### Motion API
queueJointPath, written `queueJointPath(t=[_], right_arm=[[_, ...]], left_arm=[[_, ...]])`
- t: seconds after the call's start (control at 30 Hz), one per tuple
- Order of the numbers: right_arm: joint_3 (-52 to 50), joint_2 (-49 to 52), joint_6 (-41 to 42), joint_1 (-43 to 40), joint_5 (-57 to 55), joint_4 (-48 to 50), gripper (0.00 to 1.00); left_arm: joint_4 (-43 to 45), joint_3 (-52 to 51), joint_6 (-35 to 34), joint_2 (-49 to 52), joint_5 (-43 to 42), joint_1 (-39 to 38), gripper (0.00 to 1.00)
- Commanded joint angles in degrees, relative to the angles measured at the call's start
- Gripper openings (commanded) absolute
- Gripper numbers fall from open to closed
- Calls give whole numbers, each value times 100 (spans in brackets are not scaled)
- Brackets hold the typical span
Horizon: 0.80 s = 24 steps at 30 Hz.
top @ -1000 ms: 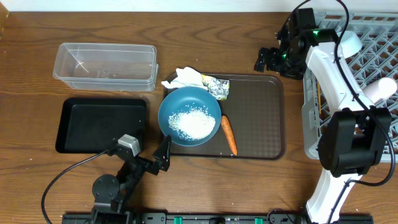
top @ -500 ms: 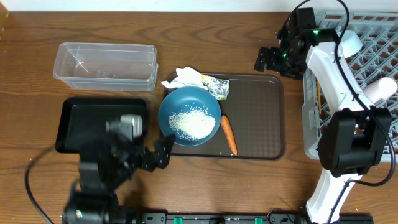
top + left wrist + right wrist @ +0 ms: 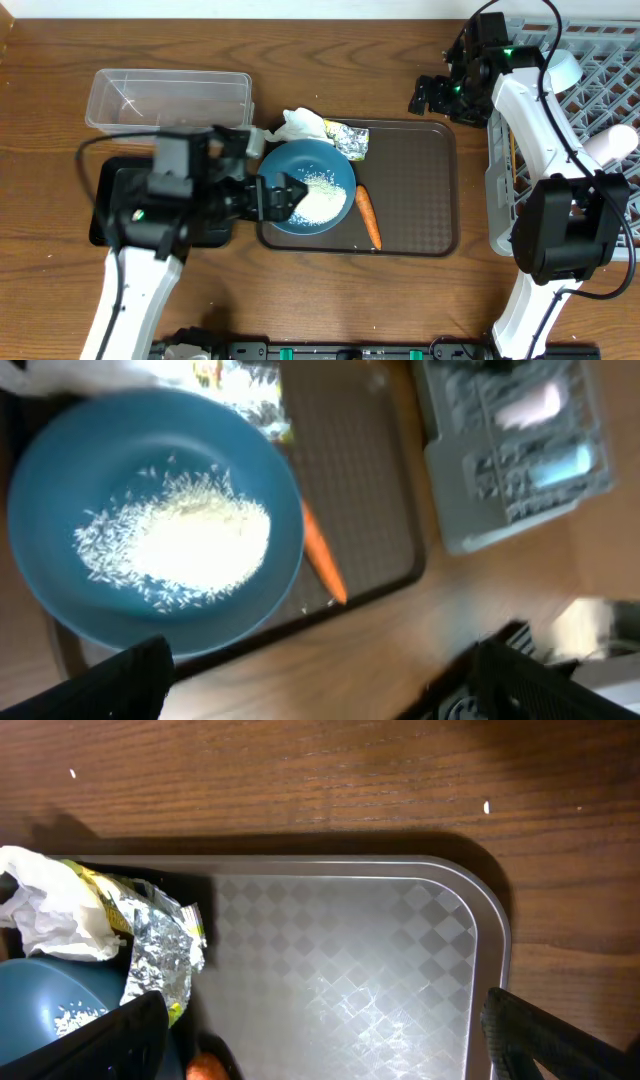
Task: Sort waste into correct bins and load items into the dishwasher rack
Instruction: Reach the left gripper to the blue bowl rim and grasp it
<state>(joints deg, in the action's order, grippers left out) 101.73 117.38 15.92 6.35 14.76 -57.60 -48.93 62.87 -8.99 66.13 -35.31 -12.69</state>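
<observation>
My left gripper moves across the rice (image 3: pixel 321 202) next and lowers to the bowl's rim beside the carrot (image 3: pixel 368 217), since it hangs over the opposite rim of the bowl.
A dark-blue bowl (image 3: pixel 322 168) holding a heap of white rice (image 3: pixel 321 202) sits on the left part of the brown tray (image 3: pixel 415 190). An orange carrot (image 3: pixel 368 217) lies just right of the bowl. A crumpled tissue (image 3: pixel 298 125) and a foil wrapper (image 3: pixel 349 140) lie behind it. My left gripper (image 3: pixel 283 196) hangs open over the bowl's left rim; its wrist view shows the bowl (image 3: pixel 60 490), rice (image 3: pixel 180 540) and carrot (image 3: pixel 322 555) between wide-set fingers (image 3: pixel 115 680). My right gripper (image 3: pixel 430 97) is open and empty above the tray's far right corner (image 3: pixel 470 920).
A clear tub (image 3: pixel 170 105) stands at the back left. The black bin (image 3: pixel 125 185) in front of it is partly under my left arm. The grey dishwasher rack (image 3: pixel 600 110) fills the right edge, with white cups (image 3: pixel 565 68) inside.
My left arm has swung up from the table's front edge and now reaches over the black bin to the bowl. The right arm has not moved.
</observation>
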Motion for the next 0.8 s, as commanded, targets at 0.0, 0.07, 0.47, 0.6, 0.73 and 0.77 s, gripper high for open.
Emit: queueJointPath(t=[0.0, 0.07, 0.47, 0.6, 0.73, 0.77], right_arm=[[111, -74, 33, 68, 24, 0, 99], [111, -74, 33, 103, 24, 0, 99], [111, -74, 33, 122, 24, 0, 99], [111, -74, 33, 122, 24, 0, 99], [111, -74, 33, 122, 24, 0, 99], [111, -74, 33, 122, 24, -2, 99]], left_arm=[[-459, 782, -13, 490, 1456, -623, 98], [-748, 1156, -96, 813, 2170, -1014, 98], [28, 1423, -181, 2020, 2828, -2247, 98], [238, 1423, -149, 2455, 2861, -2382, 98], [223, 1423, -116, 2953, 3202, -2592, 98], [199, 1423, -116, 3069, 3309, -2662, 98]])
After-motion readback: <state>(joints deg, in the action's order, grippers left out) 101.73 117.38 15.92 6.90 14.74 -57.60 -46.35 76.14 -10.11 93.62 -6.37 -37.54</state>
